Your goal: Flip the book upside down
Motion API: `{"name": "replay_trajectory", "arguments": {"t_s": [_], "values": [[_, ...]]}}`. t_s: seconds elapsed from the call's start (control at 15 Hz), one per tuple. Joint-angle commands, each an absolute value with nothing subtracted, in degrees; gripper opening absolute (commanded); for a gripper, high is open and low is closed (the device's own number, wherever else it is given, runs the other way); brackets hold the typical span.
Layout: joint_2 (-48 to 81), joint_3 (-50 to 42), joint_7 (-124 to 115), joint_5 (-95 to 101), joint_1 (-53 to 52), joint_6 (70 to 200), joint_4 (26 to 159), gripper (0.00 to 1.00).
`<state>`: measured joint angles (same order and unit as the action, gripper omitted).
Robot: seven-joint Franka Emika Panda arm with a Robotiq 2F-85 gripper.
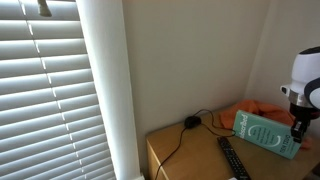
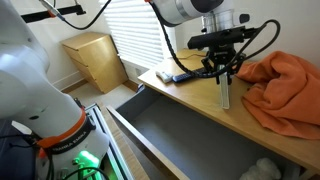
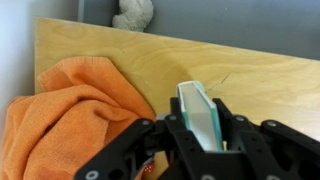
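The book is standing on its edge, so my gripper will next lower and tilt the upper part of the book toward the bare desk, away from the orange cloth.
A thin teal-covered book is held on edge over the wooden desk. In an exterior view it hangs upright with its lower end at the desk top. In the wrist view its pale page edge and teal covers stand between my black fingers. My gripper is shut on the book's upper part; it also shows in an exterior view and the wrist view.
An orange cloth lies bunched on the desk beside the book. A black remote and a black cable with a puck lie on the desk. An open grey drawer juts below the desk edge.
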<state>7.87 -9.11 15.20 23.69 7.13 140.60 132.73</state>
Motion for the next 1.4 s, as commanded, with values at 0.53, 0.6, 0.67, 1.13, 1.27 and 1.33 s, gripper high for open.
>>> {"name": "replay_trajectory", "arguments": {"t_s": [0.53,0.6,0.67,1.13,1.27,1.33], "values": [[8.23,-7.37,2.0,25.19,4.66,140.79,136.18,0.12],[8.09,-7.2,0.0,24.94,4.38,140.0,136.4,0.12],[7.95,-7.0,-1.26,24.74,4.16,139.66,136.7,0.12],[8.13,-6.88,-10.44,28.48,1.94,133.68,136.98,0.12],[8.21,-6.59,-10.98,28.44,1.6,131.84,137.1,0.12],[8.22,-6.46,-11.24,28.62,1.47,131.2,137.17,0.12]]}}
